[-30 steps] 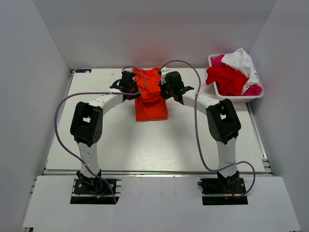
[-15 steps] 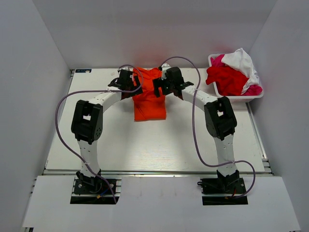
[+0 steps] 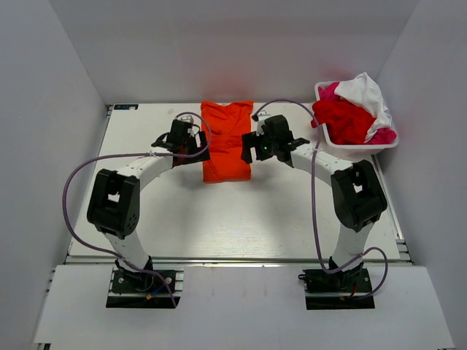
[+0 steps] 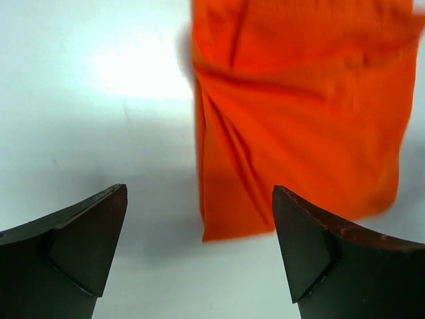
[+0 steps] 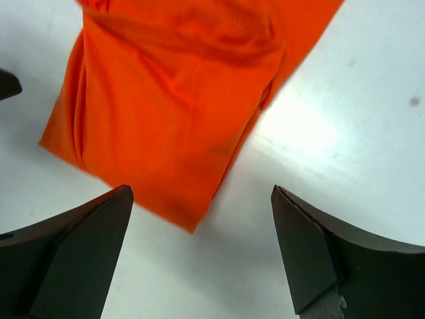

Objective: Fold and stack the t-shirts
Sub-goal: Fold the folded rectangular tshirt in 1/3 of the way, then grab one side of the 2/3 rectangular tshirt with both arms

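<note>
The near left corner of the orange t-shirt lies lower and closer to my base than my left gripper's fingers, so I will move my left gripper back along the t-shirt's edge and down onto that corner.
The bright orange t-shirt (image 3: 227, 141) lies folded into a narrow rectangle at the back middle of the table. My left gripper (image 3: 194, 148) stands just off its left edge, open and empty. My right gripper (image 3: 250, 148) stands at its right edge, also open and empty. In the left wrist view the orange t-shirt (image 4: 299, 119) fills the upper right, with its near left corner showing between the fingers of my left gripper (image 4: 199, 189). In the right wrist view the orange t-shirt (image 5: 179, 100) lies at upper left, its corner between the fingers of my right gripper (image 5: 201, 189).
A white basket (image 3: 359, 148) stands at the back right, holding a red t-shirt (image 3: 341, 120), a white one (image 3: 365, 91) and a magenta-pink one (image 3: 384, 135). White walls close in the table on three sides.
Both grippers have opened and let go of the orange t-shirt. They have drawn back outward to its sides, and the shirt now lies flat on the table.
</note>
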`<state>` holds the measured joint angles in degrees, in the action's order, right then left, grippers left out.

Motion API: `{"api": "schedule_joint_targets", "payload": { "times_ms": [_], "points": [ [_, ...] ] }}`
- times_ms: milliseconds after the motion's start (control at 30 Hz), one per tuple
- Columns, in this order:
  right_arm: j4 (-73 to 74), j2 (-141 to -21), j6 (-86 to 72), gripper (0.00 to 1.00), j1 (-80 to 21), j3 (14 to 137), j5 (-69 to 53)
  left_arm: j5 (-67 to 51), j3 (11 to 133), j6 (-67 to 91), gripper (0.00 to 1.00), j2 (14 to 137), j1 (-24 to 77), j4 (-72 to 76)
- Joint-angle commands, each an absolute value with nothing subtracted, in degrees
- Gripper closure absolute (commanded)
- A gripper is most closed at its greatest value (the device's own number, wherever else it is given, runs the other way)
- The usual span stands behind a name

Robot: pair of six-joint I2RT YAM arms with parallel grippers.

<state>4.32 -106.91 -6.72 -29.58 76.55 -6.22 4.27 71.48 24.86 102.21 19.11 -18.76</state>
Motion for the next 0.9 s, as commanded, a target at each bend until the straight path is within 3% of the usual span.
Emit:
{"api": "schedule_joint_targets", "payload": {
  "times_ms": [0,300,400,567,867],
  "points": [
    [2.2,-103.6,-10.3,0.1,-29.4,70.8,-9.5,-4.1,65.3,20.8,0.0,96.4,19.8,-15.0],
    [0.8,-104.6,-14.1,0.1,-29.2,66.1,-13.7,-9.8,59.3,17.3,0.0,97.6,20.3,-11.2],
    [-1.1,-106.3,-14.9,0.1,-29.2,66.6,-13.9,-10.4,59.3,16.8,0.06,98.9,20.3,-11.2],
    [-1.1,-109.2,-15.7,0.14,-29.1,68.1,-14.9,-13.5,58.5,16.8,0.26,101.8,20.3,-10.6],
    [-2.3,-112.0,-16.8,0.37,-29.0,68.6,-15.8,-13.6,56.3,16.8,0.53,101.9,20.3,-8.9]
  ]
}}
